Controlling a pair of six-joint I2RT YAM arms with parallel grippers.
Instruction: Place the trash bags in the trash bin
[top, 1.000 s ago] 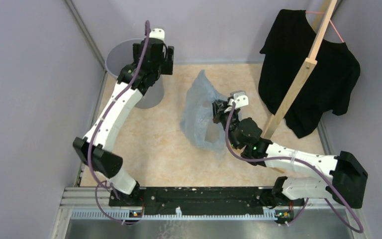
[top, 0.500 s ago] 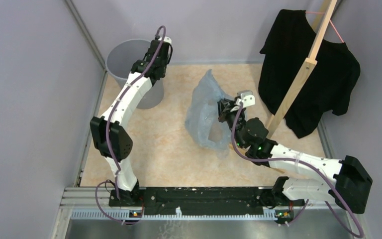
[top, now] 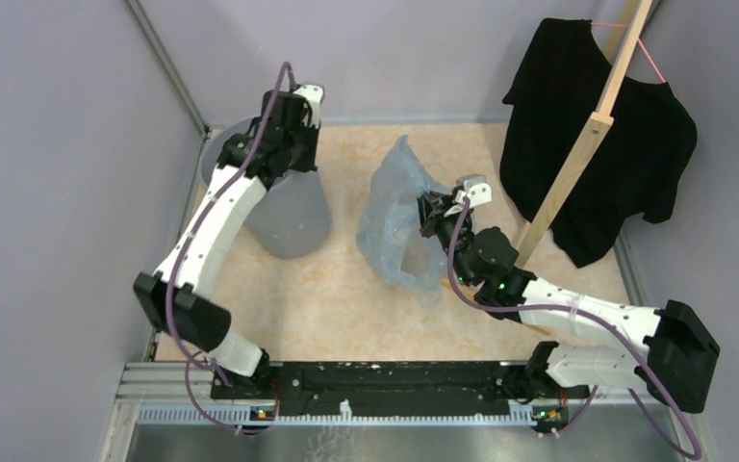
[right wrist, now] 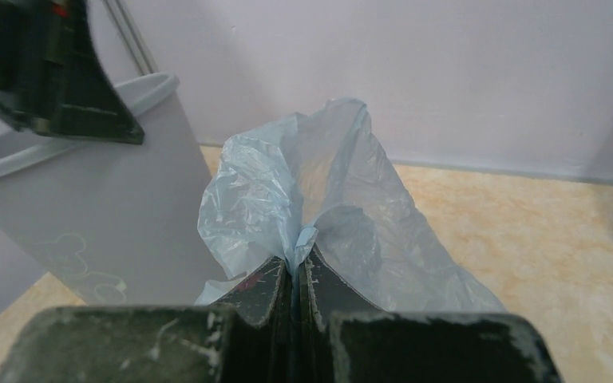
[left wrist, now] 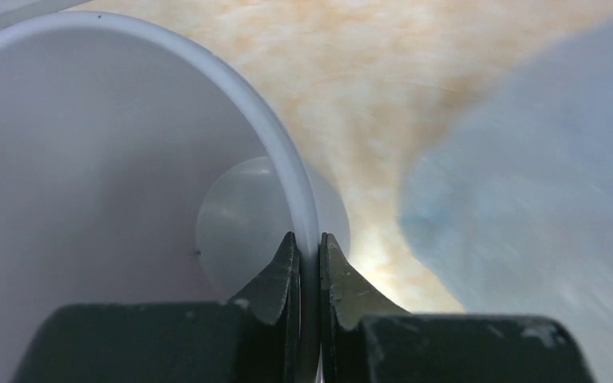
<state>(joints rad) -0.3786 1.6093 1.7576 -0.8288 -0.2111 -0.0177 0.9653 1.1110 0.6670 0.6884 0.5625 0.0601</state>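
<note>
My left gripper should pull the tilted bin back and to the right in the top view, to the bare tabletop by the bag, and let it go.
The grey trash bin (top: 293, 217) stands tilted at the back left, its rim pinched between the jaws of my left gripper (top: 287, 135). In the left wrist view the two fingers of that gripper (left wrist: 309, 249) are shut on the rim of the bin (left wrist: 283, 152), one inside and one outside. A pale blue trash bag (top: 394, 226) hangs crumpled mid-table, and my right gripper (top: 431, 214) is shut on its bunched edge. The right wrist view shows the right gripper (right wrist: 298, 262) clamping the bag (right wrist: 327, 175), with the bin (right wrist: 88, 223) just to its left.
A black T-shirt (top: 625, 135) hangs from a slanted wooden post (top: 577, 164) at the back right. Purple walls close in on the left, back and right. A metal rail (top: 168, 67) runs down the back left corner behind the bin.
My left gripper closed on the bin's rim and the bin tipped and shifted toward the table's middle. The right gripper shifted the bag slightly, then stayed still.
</note>
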